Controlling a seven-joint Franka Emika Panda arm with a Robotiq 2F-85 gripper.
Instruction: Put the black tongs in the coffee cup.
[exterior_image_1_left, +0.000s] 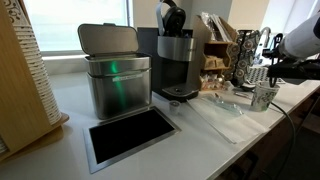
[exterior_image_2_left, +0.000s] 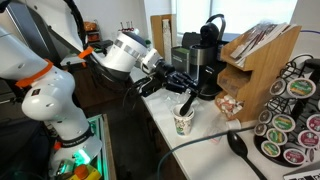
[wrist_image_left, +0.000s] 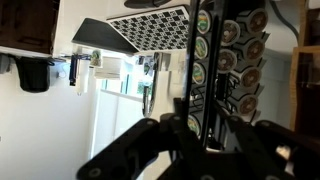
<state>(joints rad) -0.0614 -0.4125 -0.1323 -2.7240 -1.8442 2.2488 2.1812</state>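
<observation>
The lower end of the tongs already stands inside the cup, so the gripper needs to go down toward the cup's rim (exterior_image_1_left: 266, 87) and let go of the thin black handle of the tongs.
The small pale coffee cup (exterior_image_2_left: 184, 123) stands on the white counter in front of the coffee machine, and also shows in an exterior view (exterior_image_1_left: 264, 97). The black tongs (exterior_image_2_left: 187, 104) stand tilted in the cup with their lower end inside. My gripper (exterior_image_2_left: 180, 86) is just above the cup at the tongs' upper end. In the wrist view the tongs (wrist_image_left: 190, 70) run as a thin dark bar between my fingers (wrist_image_left: 195, 135), which look shut on them. The cup is hidden in the wrist view.
A black coffee machine (exterior_image_2_left: 205, 55) stands behind the cup, with a wooden organiser (exterior_image_2_left: 255, 60) and a coffee pod rack (exterior_image_2_left: 290, 112) beside it. A black spoon (exterior_image_2_left: 236, 146) lies on the counter. A steel bin (exterior_image_1_left: 115, 80) and a recessed black tray (exterior_image_1_left: 130, 135) are further along.
</observation>
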